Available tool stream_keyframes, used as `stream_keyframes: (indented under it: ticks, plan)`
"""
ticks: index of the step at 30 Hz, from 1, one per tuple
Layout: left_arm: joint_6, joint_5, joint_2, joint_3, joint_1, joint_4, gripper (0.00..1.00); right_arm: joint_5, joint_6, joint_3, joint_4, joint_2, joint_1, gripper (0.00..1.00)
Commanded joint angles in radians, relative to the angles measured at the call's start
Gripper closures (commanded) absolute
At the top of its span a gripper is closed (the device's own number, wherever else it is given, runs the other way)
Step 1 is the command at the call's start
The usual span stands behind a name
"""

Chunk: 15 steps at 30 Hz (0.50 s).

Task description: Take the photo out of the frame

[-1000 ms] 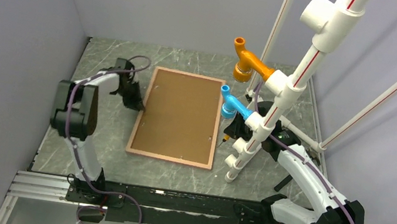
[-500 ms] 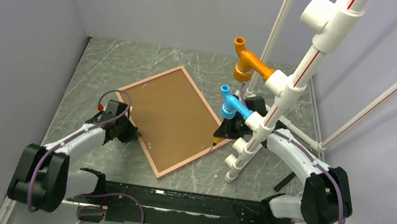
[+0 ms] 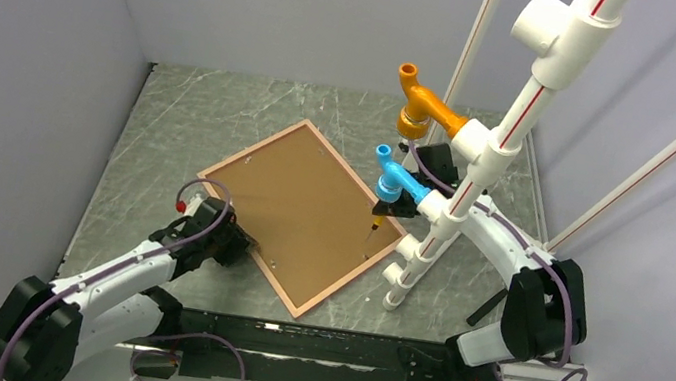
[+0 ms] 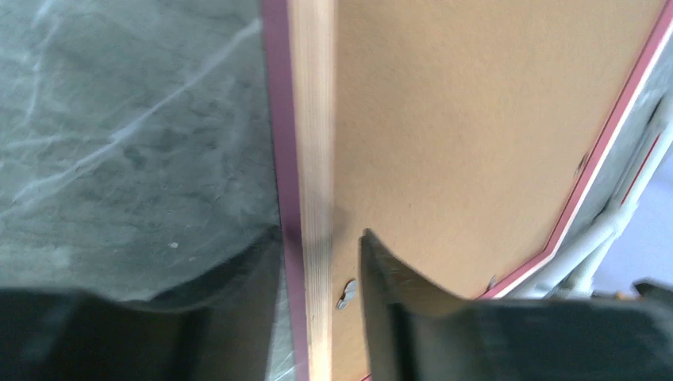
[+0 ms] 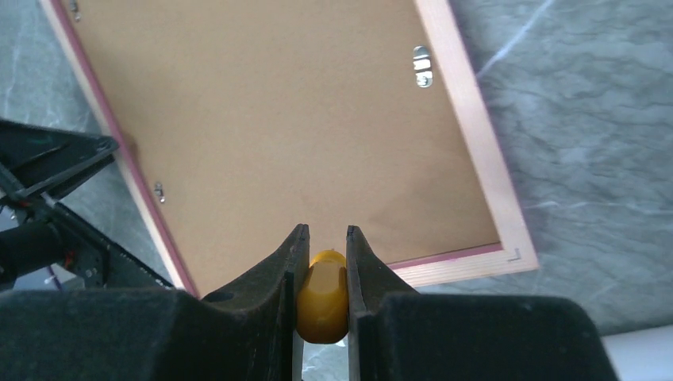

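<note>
The tabletop is bare outward of and below the robot's right gripper, clear of the frame (image 3: 253, 148), so the right gripper should move outward past the border and lower the tool to let it go.
The pink frame (image 3: 253, 148) lies face down, turned like a diamond, with the brown backing board (image 3: 301, 210) filling it. The photo is hidden under the board. My left gripper (image 3: 240, 242) is at the frame's near-left edge. In the left wrist view its fingers straddle the pale wood border (image 4: 313, 143), open and not gripping it, with a metal turn clip (image 4: 345, 294) beside them. My right gripper (image 3: 381, 212) hovers over the frame's right corner, shut on a yellow-handled tool (image 5: 321, 294) whose thin tip points down at the board (image 5: 278, 119).
A white pipe stand (image 3: 453, 208) with an orange fitting (image 3: 423, 102) and a blue fitting (image 3: 392, 173) rises right beside the frame's right corner. Grey walls close in the marble table (image 3: 185, 107) on three sides. More turn clips (image 5: 422, 65) sit along the frame's border.
The frame has swung from square to diagonal and slid toward the near side. My left arm drew back toward its base along the frame's edge. The right gripper shifted further back.
</note>
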Motion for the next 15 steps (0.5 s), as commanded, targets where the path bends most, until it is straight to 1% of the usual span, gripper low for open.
stream_keyframes:
  ticks: [1,3,5,9,11,15]
  plan:
    - [0.095,0.039,-0.036,0.026,-0.004,0.042,0.50,0.065,-0.051,0.041,-0.076,0.024,-0.016,1.00]
    - [0.158,0.070,-0.033,0.043,-0.004,0.026,0.40,0.071,-0.050,0.028,-0.076,0.029,-0.018,1.00]
    - [0.208,0.092,-0.040,0.048,-0.004,0.016,0.37,0.074,-0.046,0.018,-0.073,0.037,-0.019,1.00]
    - [0.269,0.146,-0.089,0.017,-0.003,0.031,0.37,0.064,-0.039,0.011,-0.053,0.049,-0.019,1.00]
    - [0.288,0.193,-0.111,-0.007,-0.004,0.065,0.37,0.062,-0.033,0.015,-0.049,0.050,-0.018,1.00]
    - [0.297,0.254,-0.109,-0.047,-0.003,0.124,0.36,0.095,-0.042,0.037,-0.073,0.075,-0.020,1.00]
